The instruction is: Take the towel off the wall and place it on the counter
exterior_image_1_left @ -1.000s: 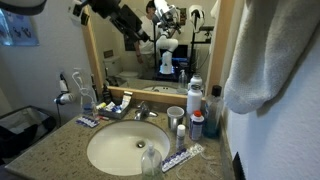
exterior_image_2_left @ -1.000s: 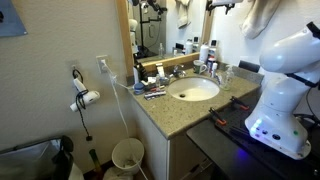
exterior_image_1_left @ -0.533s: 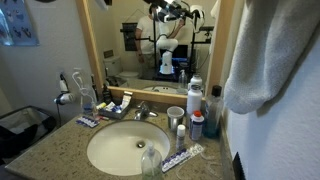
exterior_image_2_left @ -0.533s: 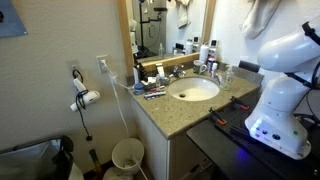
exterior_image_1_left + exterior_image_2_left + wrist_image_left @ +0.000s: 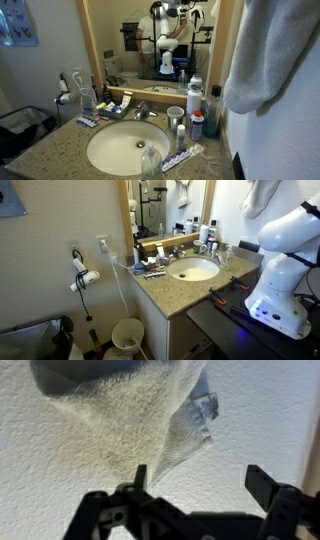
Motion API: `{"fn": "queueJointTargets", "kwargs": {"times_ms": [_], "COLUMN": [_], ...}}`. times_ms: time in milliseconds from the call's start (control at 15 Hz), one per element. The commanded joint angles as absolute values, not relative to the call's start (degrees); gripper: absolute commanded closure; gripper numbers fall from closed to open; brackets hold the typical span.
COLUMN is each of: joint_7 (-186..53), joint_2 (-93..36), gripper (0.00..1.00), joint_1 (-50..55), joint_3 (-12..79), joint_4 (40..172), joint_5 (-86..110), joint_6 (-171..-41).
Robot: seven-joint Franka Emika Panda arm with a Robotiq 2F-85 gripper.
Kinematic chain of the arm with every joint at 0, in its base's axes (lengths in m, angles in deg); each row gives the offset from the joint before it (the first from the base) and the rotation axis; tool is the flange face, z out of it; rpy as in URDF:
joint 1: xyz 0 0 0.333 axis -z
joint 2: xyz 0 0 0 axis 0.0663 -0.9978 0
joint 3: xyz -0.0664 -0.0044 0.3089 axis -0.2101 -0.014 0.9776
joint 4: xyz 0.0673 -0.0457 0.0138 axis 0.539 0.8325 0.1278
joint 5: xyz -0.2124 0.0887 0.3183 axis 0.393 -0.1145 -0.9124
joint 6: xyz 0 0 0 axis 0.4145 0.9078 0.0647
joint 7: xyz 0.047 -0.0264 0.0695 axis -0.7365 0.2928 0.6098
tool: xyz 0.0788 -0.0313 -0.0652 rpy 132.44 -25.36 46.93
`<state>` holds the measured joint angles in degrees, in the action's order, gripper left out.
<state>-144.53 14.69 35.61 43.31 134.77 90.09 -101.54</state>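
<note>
My fingers have only bare wall between them, so I should move my gripper to the left in the wrist view and in over the towel's tip [image 5: 158, 463] to close.
The off-white terry towel [image 5: 130, 410] hangs bunched on the white textured wall [image 5: 245, 430] in the wrist view, and its lower tip reaches down to my left finger [image 5: 138, 478]. My gripper [image 5: 200, 482] is open, just below and right of that tip, with bare wall between the fingers. In both exterior views the towel [image 5: 265, 50] [image 5: 265, 195] hangs high to the right of the speckled counter [image 5: 55, 150] [image 5: 165, 295]. The gripper itself is out of frame there.
An oval sink [image 5: 125, 148] and faucet [image 5: 143, 110] sit mid-counter. Bottles and cups [image 5: 195, 105] crowd the counter under the towel. A wood-framed mirror [image 5: 95, 50], a hair dryer [image 5: 85, 277], a waste bin [image 5: 127, 337] and the white robot base [image 5: 285, 255] are around.
The dark arm seen at the top left of an exterior view a second ago has left that view. The towel hangs as before.
</note>
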Motion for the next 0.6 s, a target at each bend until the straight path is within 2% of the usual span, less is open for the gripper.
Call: {"fn": "queueJointTargets", "kwargs": {"times_ms": [0, 267, 533], "joint_7": [-147.88, -149.04, -149.66], "joint_2": [11.11, 9.78, 8.14], "gripper": [0.0, 0.0, 0.0], "joint_1": [27.87, 22.52, 19.82], "joint_3": [36.61, 31.09, 26.51], "joint_4": [130.37, 128.89, 128.46], "joint_5": [97.17, 101.69, 102.98], "joint_6": [-93.95, -87.21, -86.37]}}
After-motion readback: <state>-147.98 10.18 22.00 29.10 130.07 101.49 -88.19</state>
